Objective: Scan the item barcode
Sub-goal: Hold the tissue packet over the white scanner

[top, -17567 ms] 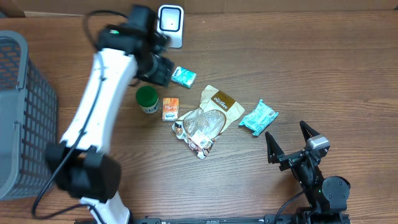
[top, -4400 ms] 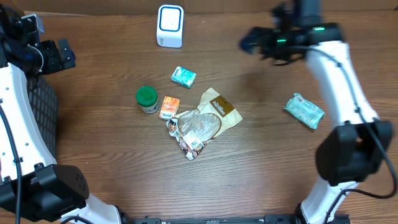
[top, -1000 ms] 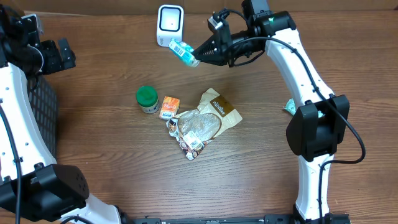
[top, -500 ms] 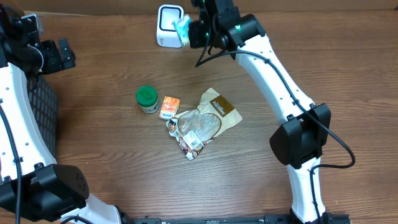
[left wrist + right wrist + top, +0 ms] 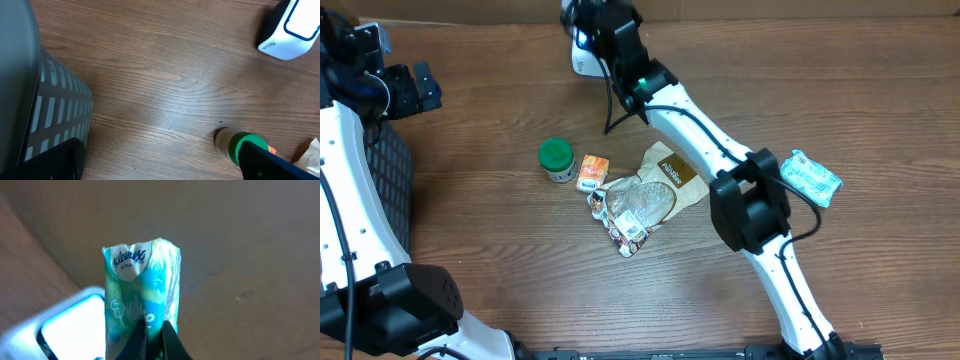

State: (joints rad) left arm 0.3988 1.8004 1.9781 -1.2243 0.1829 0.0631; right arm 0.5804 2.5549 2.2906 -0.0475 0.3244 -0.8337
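My right gripper needs to swing back from the scanner (image 5: 579, 64) and down onto that pack's scanner-side end (image 5: 793, 165) to release, because another teal pack lies apart from the pouch.
A teal and white Kleenex tissue pack (image 5: 142, 292) stands upright in the right wrist view, and my right gripper (image 5: 151, 339) is shut on its lower end. Just behind it at lower left sits the white scanner (image 5: 67, 326). Overhead, my right gripper (image 5: 592, 22) hovers over the scanner (image 5: 579, 64) at the table's far edge, hiding the pack there. My left gripper (image 5: 398, 80) hangs open and empty at the far left, above the table by the basket; its dark fingertips (image 5: 270, 164) frame bare wood.
A grey mesh basket (image 5: 35, 100) stands at the left edge. Mid-table lie a green-lidded jar (image 5: 556, 158), an orange packet (image 5: 592, 172) and a brown pouch (image 5: 675, 172) with a clear window (image 5: 635, 205). Another teal pack (image 5: 810, 178) lies at right.
My right arm has swung left with the tissue pack, from beside the scanner to directly over it. The left arm has pulled back to the far left.
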